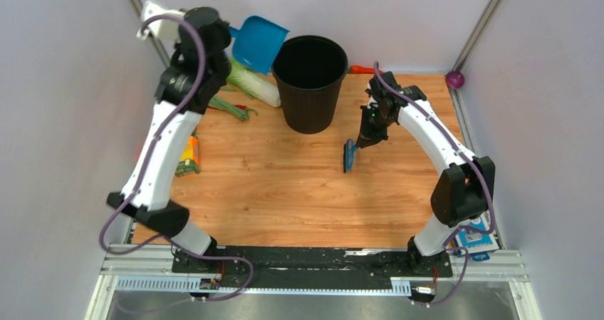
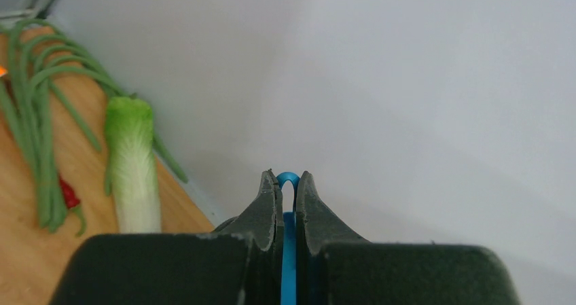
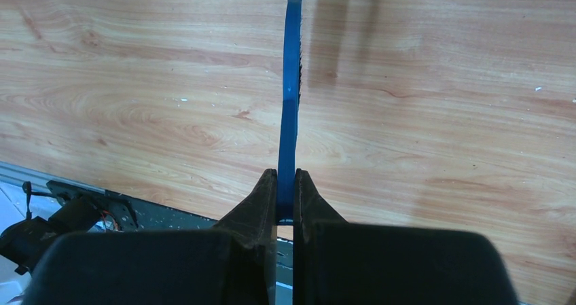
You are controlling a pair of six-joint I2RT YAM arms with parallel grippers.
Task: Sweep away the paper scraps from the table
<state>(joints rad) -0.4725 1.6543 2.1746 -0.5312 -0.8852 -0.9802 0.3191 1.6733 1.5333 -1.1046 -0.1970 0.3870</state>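
The blue brush needs to turn flat next as I move my right gripper down and back toward the middle of the table.
A few tiny white scraps show on the table in the right wrist view. My left gripper (image 1: 229, 33) is raised at the back left, shut on the handle (image 2: 288, 250) of the blue dustpan (image 1: 258, 43). The pan hangs tilted beside the rim of the black bin (image 1: 310, 81). In the left wrist view the gripper (image 2: 286, 177) faces the grey wall. My right gripper (image 1: 365, 138) is shut on a blue brush (image 1: 349, 156) that points down at the wooden table (image 1: 285, 192), right of the bin. In the right wrist view the gripper (image 3: 286, 176) holds the brush (image 3: 291, 94) edge-on.
A cabbage (image 1: 253, 85), green beans (image 1: 228, 107) and a red chili (image 2: 68, 193) lie at the back left. A yellow pack (image 1: 188, 156) lies at the left edge. A purple ball (image 1: 454, 79) sits at the back right. The black rail (image 1: 313, 259) runs along the near edge.
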